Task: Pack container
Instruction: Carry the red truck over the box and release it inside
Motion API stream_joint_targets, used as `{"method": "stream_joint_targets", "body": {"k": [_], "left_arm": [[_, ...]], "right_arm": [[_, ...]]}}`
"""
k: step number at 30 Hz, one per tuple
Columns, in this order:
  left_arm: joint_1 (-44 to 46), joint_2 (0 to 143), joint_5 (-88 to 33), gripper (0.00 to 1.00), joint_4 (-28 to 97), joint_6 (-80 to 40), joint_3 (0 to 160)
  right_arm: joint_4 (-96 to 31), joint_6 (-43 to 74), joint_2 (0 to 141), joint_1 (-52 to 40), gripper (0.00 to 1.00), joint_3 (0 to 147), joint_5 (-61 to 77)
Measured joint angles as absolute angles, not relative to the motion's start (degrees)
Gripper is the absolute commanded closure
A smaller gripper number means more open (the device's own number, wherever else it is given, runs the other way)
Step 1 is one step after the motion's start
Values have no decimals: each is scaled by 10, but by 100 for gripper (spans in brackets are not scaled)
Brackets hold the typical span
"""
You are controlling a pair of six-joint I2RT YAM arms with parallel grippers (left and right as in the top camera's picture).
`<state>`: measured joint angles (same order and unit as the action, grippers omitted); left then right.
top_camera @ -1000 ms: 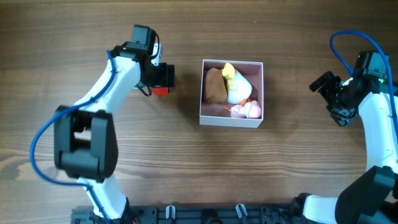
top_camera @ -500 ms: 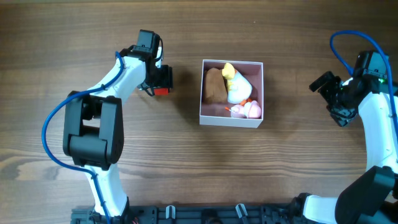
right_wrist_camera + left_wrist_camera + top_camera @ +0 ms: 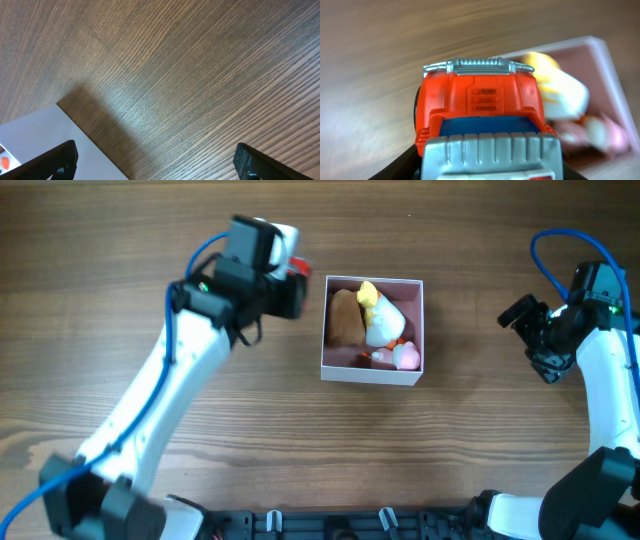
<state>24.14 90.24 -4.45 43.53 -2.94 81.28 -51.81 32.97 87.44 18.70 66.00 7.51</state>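
Note:
Next, my left gripper moves the truck right in the overhead view, then down into the container [image 3: 351, 359] over the toys already inside and releases it.
The container [image 3: 372, 372], a small square white box with a pale pink inside, sits mid-table. It holds a brown plush toy [image 3: 346, 318], a white and yellow duck toy [image 3: 379, 315] and a small pink toy [image 3: 405, 356]. My left gripper [image 3: 285, 288] is shut on a red toy truck [image 3: 482, 107] with grey bumpers and holds it in the air just left of the container's upper left corner. The container's pink inside [image 3: 615, 95] shows blurred beyond the truck. My right gripper [image 3: 520, 313] is open and empty at the far right, above bare wood.
The wood table [image 3: 300, 440] lies all round the container. The white container wall [image 3: 35, 135] shows at the lower left of the right wrist view. A blue cable [image 3: 560, 240] loops over the right arm.
My left gripper has lifted the red truck off the table and carried it right and up toward the container. The right arm has not moved.

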Motion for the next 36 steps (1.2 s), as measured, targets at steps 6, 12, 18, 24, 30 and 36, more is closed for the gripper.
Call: {"method": "stream_joint_targets", "body": {"k": [6, 12, 18, 24, 30, 36], "left_arm": [[390, 908, -44, 96, 444, 187, 813], [408, 1033, -41, 83, 394, 290, 813], [408, 1061, -41, 10, 348, 313, 812], [423, 1050, -41, 0, 357, 303, 812], [432, 972, -42, 60, 377, 241, 812], [432, 977, -41, 95, 394, 201, 813]], "right_arm": [[-518, 329, 874, 187, 1, 660, 75], [-522, 330, 874, 187, 0, 660, 75], [-532, 329, 874, 187, 0, 660, 75], [-535, 329, 874, 187, 1, 660, 75], [-536, 329, 874, 187, 0, 660, 75], [-535, 329, 874, 187, 1, 660, 75]]}}
